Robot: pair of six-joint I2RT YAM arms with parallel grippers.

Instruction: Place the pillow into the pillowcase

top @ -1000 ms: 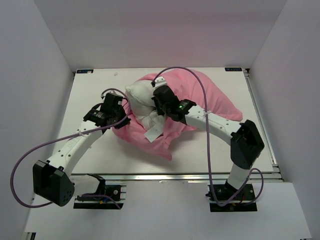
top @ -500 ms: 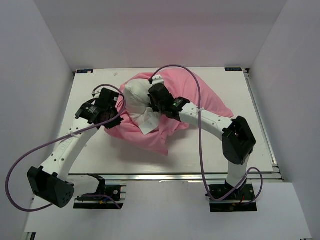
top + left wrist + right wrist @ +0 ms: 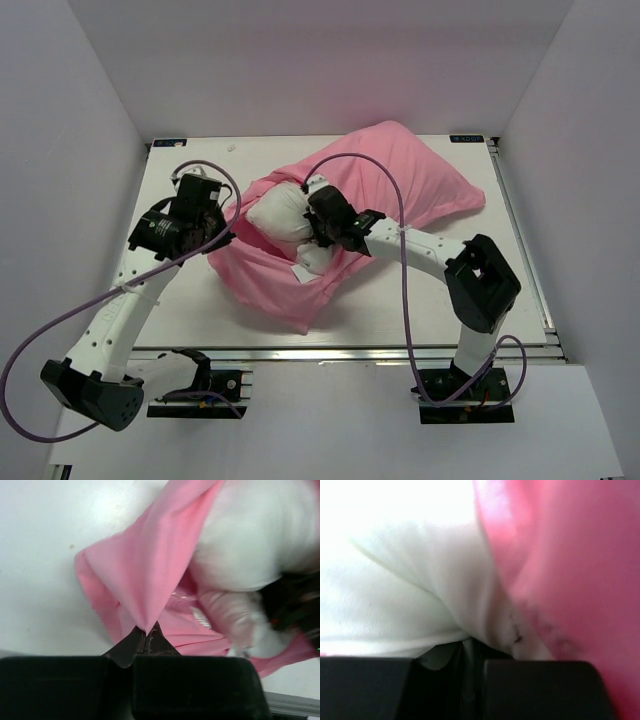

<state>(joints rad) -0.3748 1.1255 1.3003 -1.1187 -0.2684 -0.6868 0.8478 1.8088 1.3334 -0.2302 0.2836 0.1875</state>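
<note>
The pillowcase's opening (image 3: 277,251) lies down and to the left in the top view. My right gripper should push the bulging pillow fold that way next and release it.
The pink pillowcase (image 3: 410,175) lies across the table's middle, its open mouth toward the left. The white pillow (image 3: 278,212) bulges out of that mouth, mostly inside the sack. My left gripper (image 3: 222,222) is shut on the pillowcase's rim at the left and holds the fabric stretched up; in the left wrist view (image 3: 145,636) pink cloth (image 3: 150,575) runs into the closed jaws. My right gripper (image 3: 318,232) is at the mouth, shut on a fold of the pillow; the right wrist view (image 3: 465,647) shows white fabric (image 3: 405,590) pinched beside pink cloth (image 3: 570,555).
The white table (image 3: 180,300) has a metal rail along its near edge (image 3: 350,352) and right side. White walls close in the back and both sides. A white tag (image 3: 303,272) hangs at the pillowcase mouth.
My left gripper has pulled the pillowcase rim left and back. The pillowcase body has shifted right and toward the back. My right gripper has moved slightly toward the front with the pillow.
</note>
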